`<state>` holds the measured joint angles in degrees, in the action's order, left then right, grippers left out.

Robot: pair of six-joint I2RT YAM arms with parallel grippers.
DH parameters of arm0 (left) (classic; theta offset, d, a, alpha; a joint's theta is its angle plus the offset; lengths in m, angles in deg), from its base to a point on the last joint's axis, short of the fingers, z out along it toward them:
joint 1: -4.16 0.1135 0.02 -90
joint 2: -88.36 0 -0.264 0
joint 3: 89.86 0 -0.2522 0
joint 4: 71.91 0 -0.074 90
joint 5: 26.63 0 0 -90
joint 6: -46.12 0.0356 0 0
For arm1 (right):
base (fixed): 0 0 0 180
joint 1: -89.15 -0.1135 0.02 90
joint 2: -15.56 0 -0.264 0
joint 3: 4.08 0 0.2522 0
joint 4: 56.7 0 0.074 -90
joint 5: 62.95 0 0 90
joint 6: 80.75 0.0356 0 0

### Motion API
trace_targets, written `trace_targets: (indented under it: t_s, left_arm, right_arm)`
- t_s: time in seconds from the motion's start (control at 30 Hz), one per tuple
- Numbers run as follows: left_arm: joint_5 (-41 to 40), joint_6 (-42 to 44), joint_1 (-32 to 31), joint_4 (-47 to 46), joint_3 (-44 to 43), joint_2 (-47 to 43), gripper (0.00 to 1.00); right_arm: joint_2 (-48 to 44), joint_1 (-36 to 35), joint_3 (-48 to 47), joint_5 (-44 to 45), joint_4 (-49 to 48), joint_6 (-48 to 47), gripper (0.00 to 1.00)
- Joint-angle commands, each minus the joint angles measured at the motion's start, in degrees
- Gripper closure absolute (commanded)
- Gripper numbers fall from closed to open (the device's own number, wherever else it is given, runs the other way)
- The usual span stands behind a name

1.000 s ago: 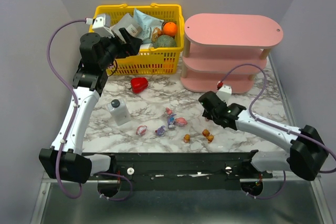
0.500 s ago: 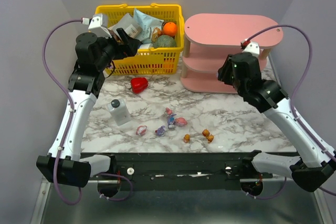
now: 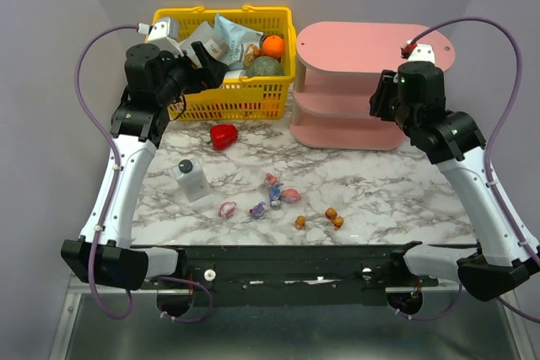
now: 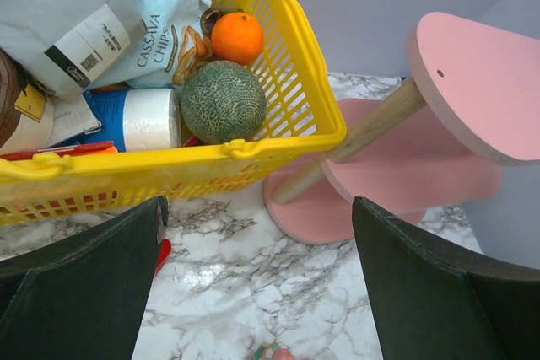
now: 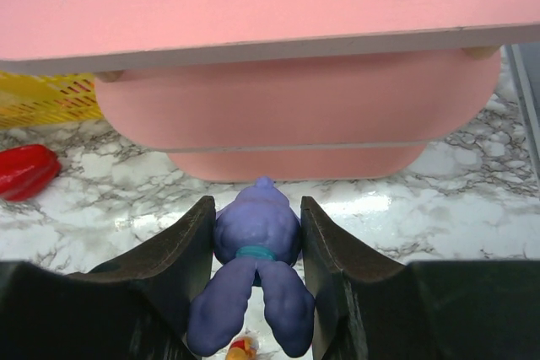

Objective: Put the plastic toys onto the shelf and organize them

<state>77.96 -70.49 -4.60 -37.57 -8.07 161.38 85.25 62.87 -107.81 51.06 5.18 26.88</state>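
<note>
My right gripper moves up and outward onto the shelf's end farthest from the basket next. That is because the bunny (image 5: 256,229) hangs in front of the shelf's bare top.
My right gripper (image 3: 381,100) is raised in front of the pink shelf (image 3: 371,48), level with its upper tiers, and is shut on a purple-blue bunny (image 5: 256,229), ears hanging down. The shelf (image 5: 278,6) fills the top of the right wrist view. Several small toys lie on the marble near the front edge: pink-white ones (image 3: 289,196), a purple-blue one (image 3: 258,210) and orange ones (image 3: 332,214). My left gripper (image 3: 211,71) hovers open and empty at the yellow basket's front; its fingers (image 4: 84,292) frame the basket and the shelf's left end (image 4: 456,82).
The yellow basket (image 3: 224,100) at the back left holds packets, a melon (image 4: 224,100) and an orange (image 3: 272,45). A red heart-shaped object (image 3: 224,136) lies in front of it. A white bottle with a dark cap (image 3: 191,180) stands at the left.
My right arm has risen from the table near the orange toys up to the front of the shelf, carrying the purple-blue bunny. The left gripper has shifted only slightly at the basket.
</note>
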Motion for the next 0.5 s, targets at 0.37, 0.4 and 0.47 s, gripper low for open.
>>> trace_targets:
  t_s: [0.37, 0.4, 0.47]
  left_arm:
    - [3.96, -0.81, -0.39, 2.27, -0.99, 0.73, 0.01]
    - [3.78, -0.81, -0.39, 2.19, -0.99, 0.64, 0.01]
    - [3.6, -0.81, -0.39, 1.92, -0.9, 0.29, 0.01]
  right_arm:
    - [-1.32, 9.76, -6.35, -1.6, -2.67, -4.62, 0.97]
    - [-0.79, 10.98, -7.31, -1.68, -3.29, -5.14, 0.97]
    - [1.05, 12.65, -11.61, -3.26, -2.94, -5.5, 0.98]
